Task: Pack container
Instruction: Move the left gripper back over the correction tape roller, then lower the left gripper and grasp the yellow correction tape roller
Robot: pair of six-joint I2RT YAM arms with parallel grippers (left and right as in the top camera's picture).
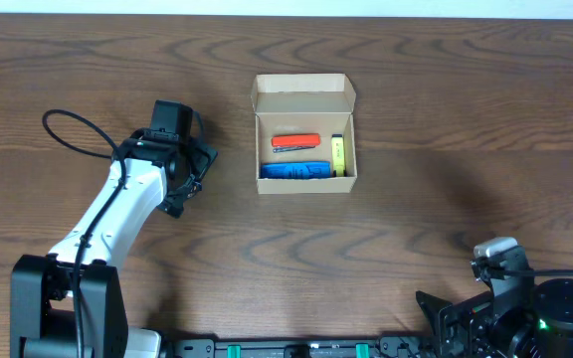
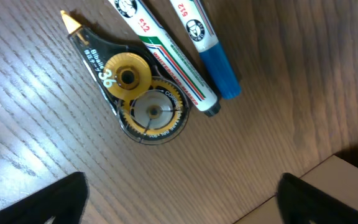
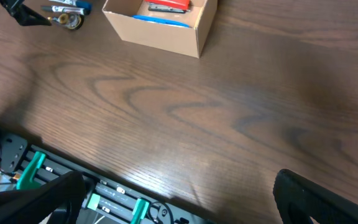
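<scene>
The correction tape dispenser is still outside the container; next my left gripper will go down and close on its round end.
The tan cardboard container [image 1: 304, 179] stands open at the table's middle, lid flap folded back. Inside lie a red item [image 1: 294, 142], a blue item [image 1: 293, 171] and a yellow item [image 1: 338, 152]. It also shows in the right wrist view [image 3: 166, 37], and its corner shows in the left wrist view [image 2: 347, 186]. My left gripper [image 2: 179, 202] is open and empty, hovering left of the container [image 1: 189, 171] above a correction tape dispenser [image 2: 135, 93], a green-striped marker [image 2: 166, 59] and a blue-capped marker [image 2: 213, 59]. My right gripper [image 3: 179, 199] is open and empty at the front right.
The three loose items lie close together on the wood table, hidden under my left arm in the overhead view. They show small in the right wrist view [image 3: 64, 14]. A black rail with green clips [image 3: 92, 193] runs along the table's front edge.
</scene>
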